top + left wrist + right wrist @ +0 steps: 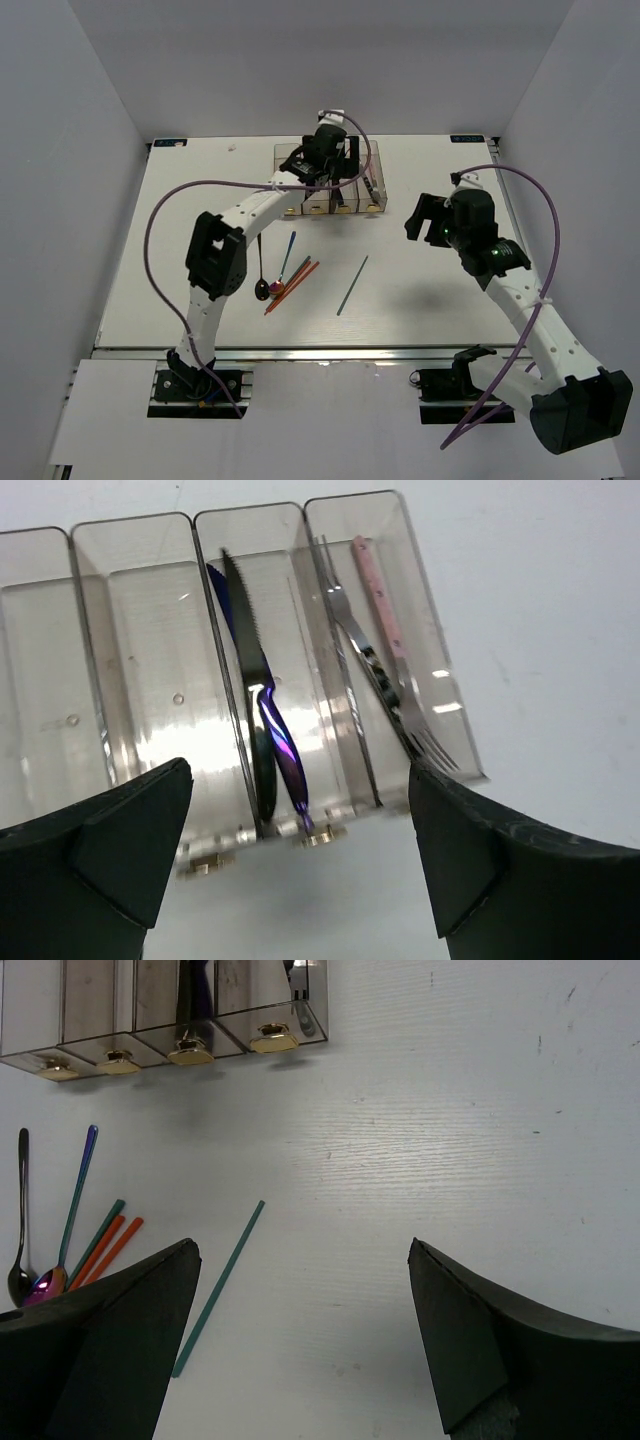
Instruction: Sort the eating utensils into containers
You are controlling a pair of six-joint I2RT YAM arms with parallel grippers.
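Note:
The separate teal chopstick lies clear of the other utensils, so my left gripper comes back from above the bins and lowers over it next.
The containers are four joined translucent bins at the table's back. In the left wrist view the bins show from above. The third holds a black knife and a blue-purple knife. The fourth holds a silver fork and a pink-handled utensil. The two left bins look empty. My left gripper is open and empty above the bins' tab end; it also shows in the top view. My right gripper is open and empty above bare table, right of the bins.
Loose utensils lie on the table in front of the bins: a black spoon, a blue-handled spoon, two orange chopsticks beside a teal one, and a separate teal chopstick. Yellow tabs mark the bins' near ends.

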